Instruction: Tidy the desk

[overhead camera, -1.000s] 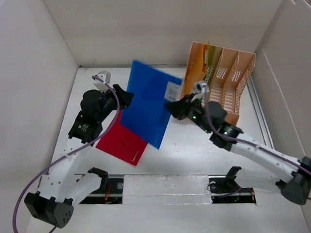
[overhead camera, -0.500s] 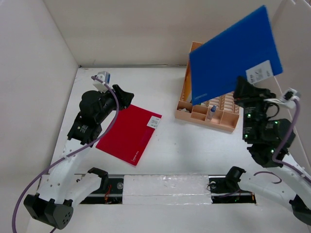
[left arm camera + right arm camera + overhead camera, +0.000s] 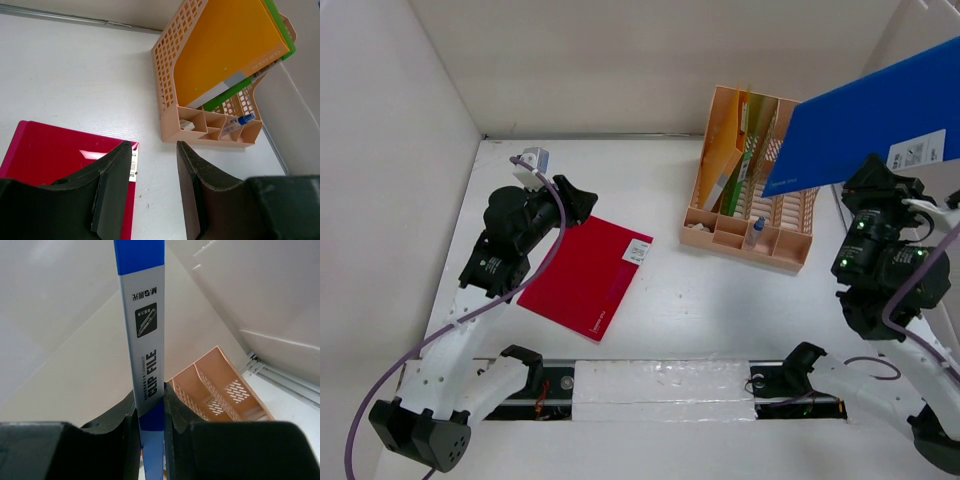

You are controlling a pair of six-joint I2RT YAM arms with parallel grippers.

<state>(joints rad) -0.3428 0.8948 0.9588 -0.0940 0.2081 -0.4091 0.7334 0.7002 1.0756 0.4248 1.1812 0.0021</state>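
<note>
I need to swing my right gripper over, turn the blue clip file, lower and release it, as the peach file rack's slot below it, beside the green folder, leftward in the top view, is empty.
The white desk (image 3: 670,300) holds a red clip file (image 3: 585,275) lying flat at the left; it also shows in the left wrist view (image 3: 50,152). My left gripper (image 3: 575,197) is open and empty just above its far edge. My right gripper (image 3: 880,180) is shut on a blue clip file (image 3: 875,120) and holds it high at the right, above the peach file rack (image 3: 755,180). In the right wrist view the file's spine (image 3: 145,340) stands upright between the fingers (image 3: 176,412), with the rack (image 3: 220,385) below.
The rack (image 3: 215,75) holds an orange folder (image 3: 225,45) and a green one (image 3: 277,30) in its left slots. Small front compartments hold a blue-capped item (image 3: 757,232). White wall panels stand close at the left, back and right. A metal rail (image 3: 855,230) runs along the right edge.
My right gripper lifted the blue file off the desk and swung it right and up, past the rack. The red file beneath became uncovered. The left arm stayed still.
</note>
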